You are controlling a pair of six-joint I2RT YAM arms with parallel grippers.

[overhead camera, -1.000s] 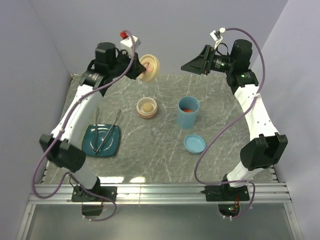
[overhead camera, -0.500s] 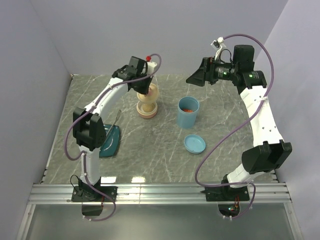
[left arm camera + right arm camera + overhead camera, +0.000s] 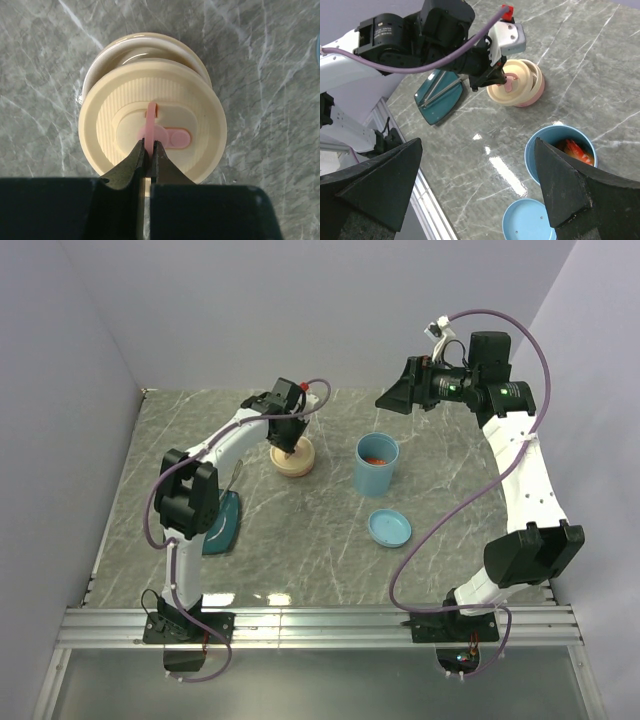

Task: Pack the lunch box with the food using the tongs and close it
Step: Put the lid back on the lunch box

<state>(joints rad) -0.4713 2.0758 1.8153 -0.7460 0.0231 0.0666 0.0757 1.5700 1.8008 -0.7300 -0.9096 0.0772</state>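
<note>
I will next move the cream lid (image 3: 200,125) with my left gripper toward the open side of the pot, then lower the lid and turn it onto the pot.
My left gripper (image 3: 149,156) is shut on the upright pink tab (image 3: 150,117) of a cream lid (image 3: 200,125). The lid lies flat over the pink-and-cream lunch box pot (image 3: 112,50), shifted a little off its rim. From above, the lid (image 3: 288,443) hides most of that pot (image 3: 300,466). The blue lunch box cup (image 3: 377,472) stands open with red-orange food (image 3: 577,150) inside. The tongs (image 3: 441,90) rest on the teal plate (image 3: 445,102). My right gripper (image 3: 480,185) hangs open and empty high above the table; from above the right gripper (image 3: 397,392) is at the back right.
A loose blue lid (image 3: 389,527) lies in front of the blue cup, also visible as the blue lid (image 3: 530,222) in the right wrist view. The left arm crosses over the teal plate (image 3: 226,523). Grey walls close in the back and sides.
The left arm has swung in and down, bringing the cream lid from held up on edge at the back to flat over the pink pot. The right arm shifted slightly.
</note>
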